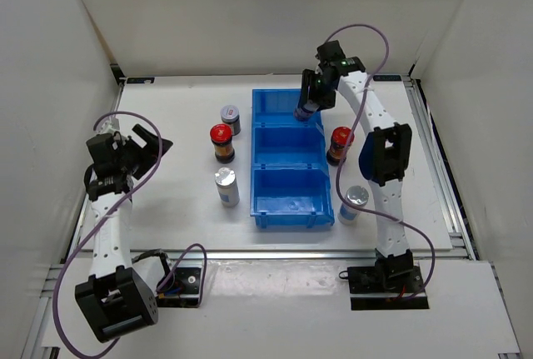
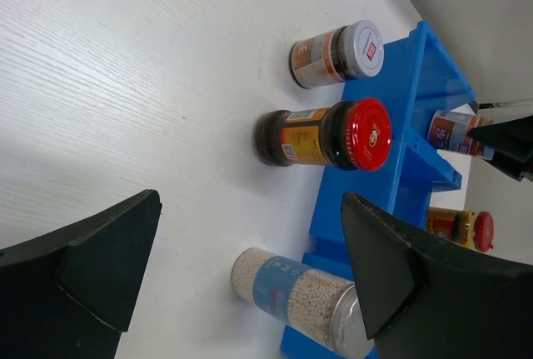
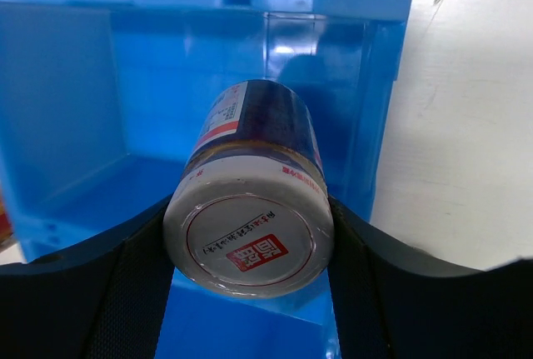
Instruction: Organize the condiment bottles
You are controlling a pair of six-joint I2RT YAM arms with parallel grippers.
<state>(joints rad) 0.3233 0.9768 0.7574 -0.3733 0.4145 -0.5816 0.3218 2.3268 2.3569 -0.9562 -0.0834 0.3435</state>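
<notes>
My right gripper moves down next and releases the grey-white capped bottle on the bottom of the bin's far section [image 1: 289,112] [image 3: 158,176]. That section lies open and otherwise empty below.
My right gripper [image 1: 310,101] is shut on a grey-white capped bottle [image 3: 248,201] and holds it over the far compartment of the blue bin [image 1: 287,107]. My left gripper [image 1: 148,144] is open and empty at the left of the table. Left of the bin stand a second grey-white capped bottle [image 1: 230,117], a dark red-capped bottle [image 1: 221,142] and a silver-topped bottle [image 1: 226,186]. Right of the bin stand another red-capped bottle [image 1: 340,144] and a silver-topped bottle [image 1: 354,202]. The left wrist view shows the grey-white capped bottle [image 2: 337,53], the red-capped bottle [image 2: 325,134] and the silver-topped bottle [image 2: 300,296].
The blue bin has three compartments in a row from far to near; the middle [image 1: 287,149] and near [image 1: 291,196] ones hold nothing visible. White walls enclose the table on the left, back and right. The right arm [image 1: 381,155] reaches over the table's right side.
</notes>
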